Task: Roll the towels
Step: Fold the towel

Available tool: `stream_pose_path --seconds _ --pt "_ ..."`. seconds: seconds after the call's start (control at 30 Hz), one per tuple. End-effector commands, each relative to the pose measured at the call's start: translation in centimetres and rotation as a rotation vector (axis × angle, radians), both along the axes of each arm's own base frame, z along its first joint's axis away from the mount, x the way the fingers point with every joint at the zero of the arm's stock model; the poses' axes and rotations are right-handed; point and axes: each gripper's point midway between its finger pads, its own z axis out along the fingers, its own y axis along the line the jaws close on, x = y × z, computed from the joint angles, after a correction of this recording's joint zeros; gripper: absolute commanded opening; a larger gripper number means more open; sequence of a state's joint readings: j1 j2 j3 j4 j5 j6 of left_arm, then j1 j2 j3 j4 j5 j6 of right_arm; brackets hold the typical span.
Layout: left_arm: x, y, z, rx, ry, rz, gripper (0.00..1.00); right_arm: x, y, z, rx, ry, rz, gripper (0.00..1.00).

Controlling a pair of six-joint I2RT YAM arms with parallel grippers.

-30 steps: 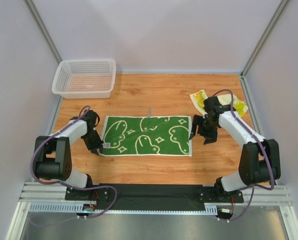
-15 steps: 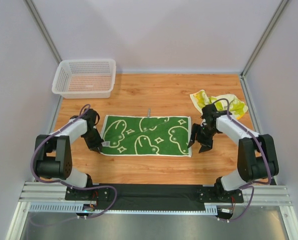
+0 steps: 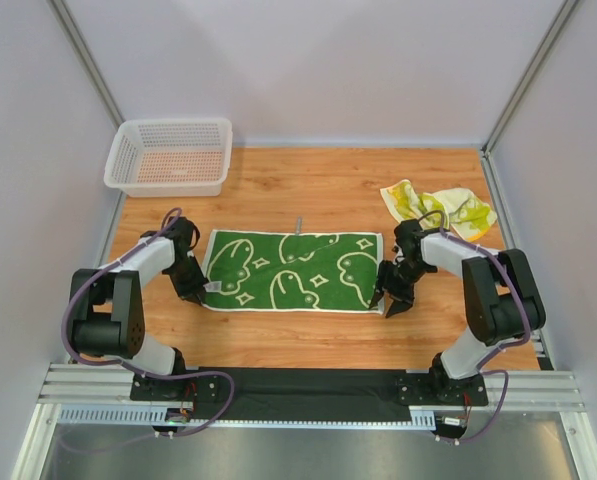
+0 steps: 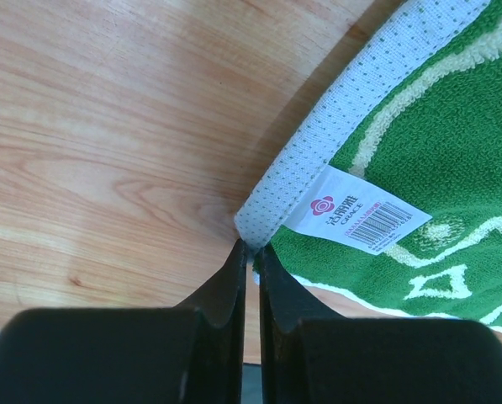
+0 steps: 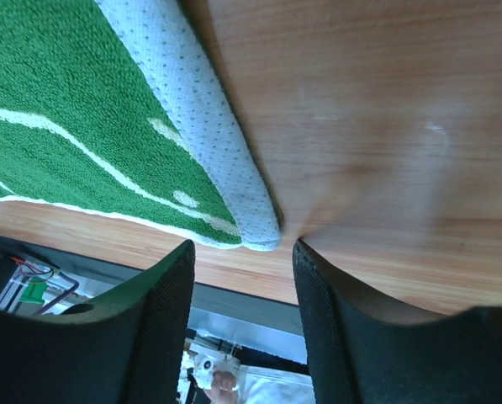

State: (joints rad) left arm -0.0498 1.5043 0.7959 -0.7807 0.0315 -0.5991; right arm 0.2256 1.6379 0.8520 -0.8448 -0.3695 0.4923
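Note:
My left gripper raises the pinched tip of the green towel (image 3: pixel 293 272), which is flat, next and carries it outward to release at the far basket-side corner (image 3: pixel 216 234).
A green towel (image 3: pixel 293 272) with cream squiggly lines lies flat mid-table. A second towel (image 3: pixel 438 207), yellow and crumpled, lies at the back right. My left gripper (image 3: pixel 200 296) is at the green towel's near left corner. In the left wrist view the gripper (image 4: pixel 252 248) is shut on the tip of the towel's white dotted hem (image 4: pixel 318 151), beside a label (image 4: pixel 357 215). My right gripper (image 3: pixel 388 300) is open at the near right corner. In the right wrist view the gripper (image 5: pixel 244 252) straddles that hem corner (image 5: pixel 255 227) without touching it.
A white mesh basket (image 3: pixel 168 155) stands at the back left. A black strip (image 3: pixel 298 385) runs along the table's near edge by the arm bases. Grey walls close in the left, right and back sides.
My right gripper has moved toward me and left, from beside the yellow towel to the green towel's near right corner. The left gripper has hardly moved.

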Motion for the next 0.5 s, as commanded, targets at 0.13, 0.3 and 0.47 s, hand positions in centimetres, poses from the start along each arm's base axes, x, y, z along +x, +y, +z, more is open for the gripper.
stream_pose_path --seconds 0.13,0.3,0.47 --pt "1.0 -0.3 1.1 -0.027 -0.062 -0.011 0.0 1.1 0.1 -1.4 -0.025 -0.034 0.003 0.34" --pt "0.7 -0.4 1.1 -0.032 -0.066 -0.005 0.0 1.5 -0.4 -0.9 -0.054 -0.065 0.014 0.19" --pt "0.8 -0.5 1.4 -0.039 -0.075 -0.004 0.0 3.0 -1.1 0.0 -0.095 -0.102 0.039 0.03"
